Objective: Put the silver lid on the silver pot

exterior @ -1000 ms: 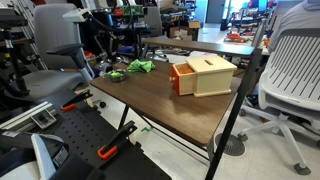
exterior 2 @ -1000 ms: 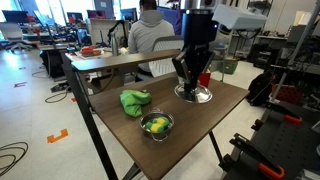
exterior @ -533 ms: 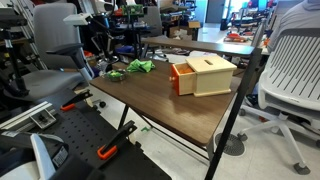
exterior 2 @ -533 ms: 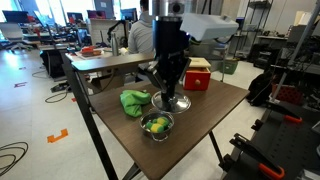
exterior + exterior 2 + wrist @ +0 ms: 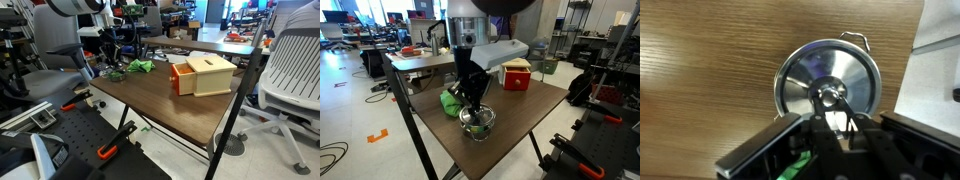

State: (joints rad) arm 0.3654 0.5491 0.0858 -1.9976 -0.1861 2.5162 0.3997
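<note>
My gripper moves down next until the lid sits on the pot's open rim (image 5: 477, 123) and releases the knob, since green contents still show beneath the raised lid.
My gripper (image 5: 830, 97) is shut on the knob of the round silver lid (image 5: 810, 62), which fills the middle of the wrist view, with the wooden table seen past it. In an exterior view the gripper (image 5: 472, 100) holds the lid (image 5: 476, 108) just above the silver pot (image 5: 488, 123), which stands near the table's front edge and holds green and yellow things. In an exterior view the gripper (image 5: 110, 52) hangs over the pot (image 5: 116, 75) at the table's far left corner. Whether the lid touches the pot's rim I cannot tell.
A green cloth (image 5: 451, 100) lies beside the pot, also in an exterior view (image 5: 140, 67). A wooden box with a red side (image 5: 205, 75) stands on the brown table (image 5: 170, 105), also in an exterior view (image 5: 517, 77). Office chairs stand around.
The arm has carried the lid down and a short way across to above the pot. The gripper has stayed shut on the knob.
</note>
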